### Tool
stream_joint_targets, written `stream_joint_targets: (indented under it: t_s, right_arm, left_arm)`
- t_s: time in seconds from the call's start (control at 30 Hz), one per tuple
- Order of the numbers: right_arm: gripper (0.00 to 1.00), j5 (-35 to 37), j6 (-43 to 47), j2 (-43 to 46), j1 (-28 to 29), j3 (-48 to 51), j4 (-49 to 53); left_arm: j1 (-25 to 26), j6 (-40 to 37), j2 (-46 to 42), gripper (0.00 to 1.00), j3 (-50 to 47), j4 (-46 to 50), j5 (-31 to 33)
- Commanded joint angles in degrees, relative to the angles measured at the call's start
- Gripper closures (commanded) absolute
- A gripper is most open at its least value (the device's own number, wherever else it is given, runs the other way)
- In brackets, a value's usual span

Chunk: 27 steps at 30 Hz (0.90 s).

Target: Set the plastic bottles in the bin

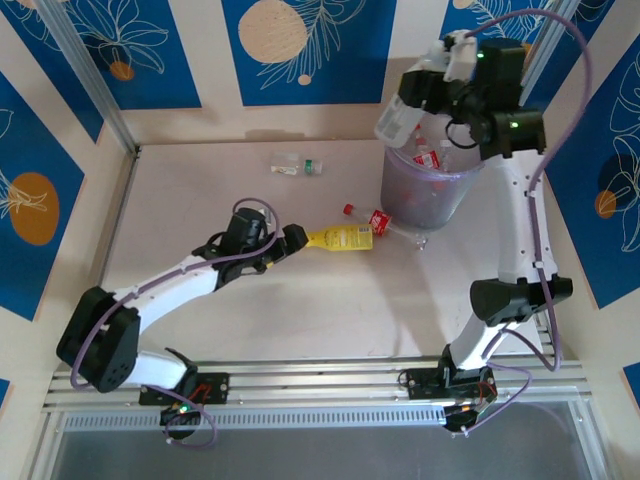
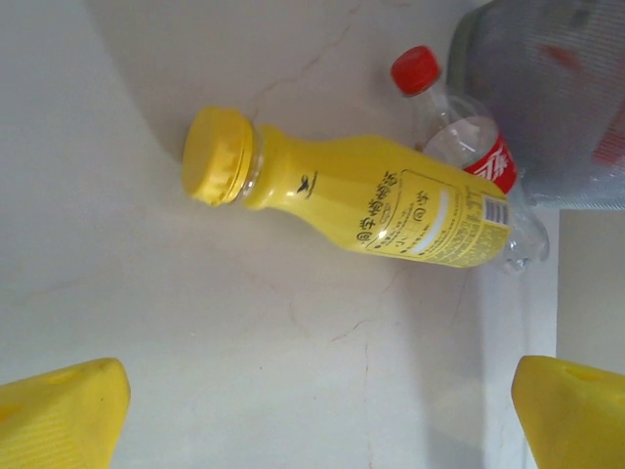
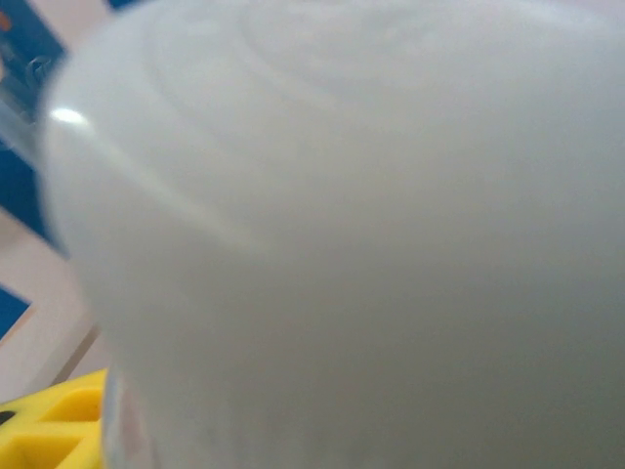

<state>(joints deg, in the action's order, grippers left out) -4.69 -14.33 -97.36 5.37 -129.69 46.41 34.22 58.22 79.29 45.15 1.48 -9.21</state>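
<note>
My right gripper needs to move over the middle of the bin's opening (image 1: pixel 442 152) below it, go down, then let go, because the bottle's end sticks out over the bin's rim.
A yellow bottle (image 1: pixel 340 238) (image 2: pixel 371 200) lies on its side mid-table, its cap towards my left gripper (image 1: pixel 292 240) (image 2: pixel 317 420). That gripper is open, just short of the cap and holding nothing. A clear bottle with a red cap and red label (image 1: pixel 378 219) (image 2: pixel 459 142) lies against the yellow one, beside the bin (image 1: pixel 425 190) (image 2: pixel 547 98). Another clear bottle with a green cap (image 1: pixel 297 166) lies further back. Bottles with red labels lie inside the bin. My right gripper (image 1: pixel 432 82) is shut on a pale translucent bottle (image 1: pixel 400 120) (image 3: pixel 332 234), held tilted above the bin's left rim.
Blue-patterned walls close in the table (image 1: pixel 200 200) at the back and sides. A metal rail (image 1: pixel 320 380) runs along the near edge by the arm bases. The right arm's purple cable (image 1: pixel 590 80) loops high on the right.
</note>
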Motion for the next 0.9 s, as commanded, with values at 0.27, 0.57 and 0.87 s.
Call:
stream_joint_targets:
  t_s: [0.27, 0.57, 0.87]
  right_arm:
    - [0.53, 12.7, 3.2, -0.5, -10.1, 1.7, 0.6]
    - [0.54, 20.4, 5.7, -3.9, -11.6, 6.1, -1.7]
    - [0.52, 22.0, 7.6, -7.8, -12.5, 9.8, -2.3]
  left_arm:
    - [5.4, 20.0, 10.7, 0.0, 0.7, -12.2, 5.2]
    - [6.2, 22.8, 18.2, 0.0, 5.0, -13.6, 8.6]
    - [6.3, 23.0, 24.8, 0.0, 10.6, -12.4, 11.4]
